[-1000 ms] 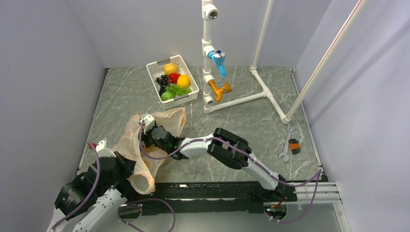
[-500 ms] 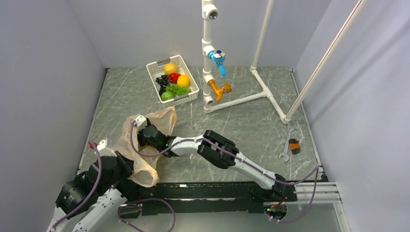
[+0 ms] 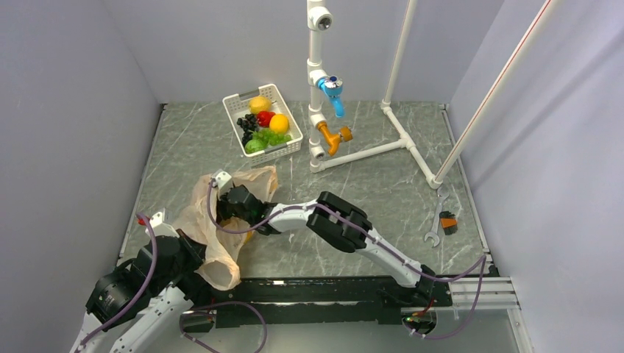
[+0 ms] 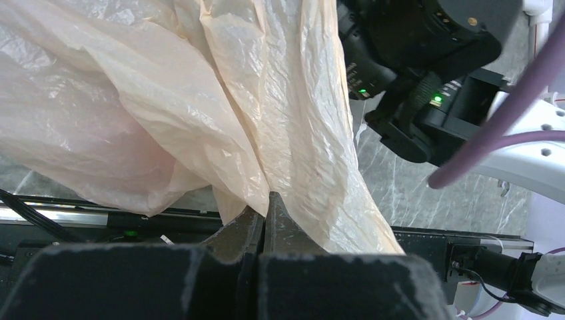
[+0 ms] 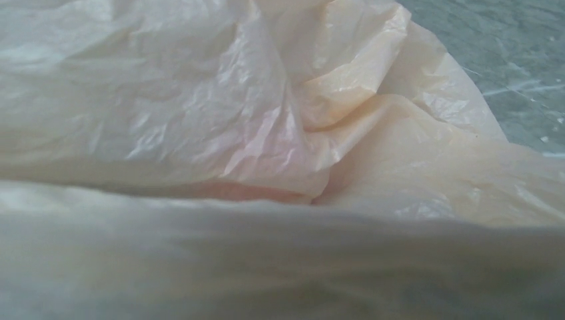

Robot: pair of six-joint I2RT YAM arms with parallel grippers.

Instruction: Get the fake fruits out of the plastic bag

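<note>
My right gripper is at the bag's opening and will next lift out of it, move outward over the basket beside the black grapes and lower to release, since other fruits are there.
The peach-orange plastic bag (image 3: 210, 235) lies crumpled at the near left of the table. My left gripper (image 4: 265, 200) is shut on a fold of the bag's (image 4: 220, 100) lower edge. My right gripper (image 3: 234, 204) reaches into the bag's mouth from the right, and its fingers are hidden under the film. The right wrist view shows only the bag's wrinkled plastic (image 5: 280, 120), with no fruit to make out inside. A red pepper (image 3: 266, 118), a round green fruit (image 3: 254, 145) and a green grape bunch (image 3: 273, 137) lie in the white basket (image 3: 285, 148).
The basket at the back also holds black grapes (image 3: 247, 123), a yellow pear (image 3: 259, 104) and an orange fruit (image 3: 279, 123). A white pipe frame (image 3: 368, 151) with blue and orange valves stands at the back centre. A wrench (image 3: 435, 220) and a small orange-black tool (image 3: 447, 223) lie right.
My right arm pushed left and deeper into the bag, then drew back a little to the right. The bag's upper flap shifted with it. The left gripper kept its hold.
</note>
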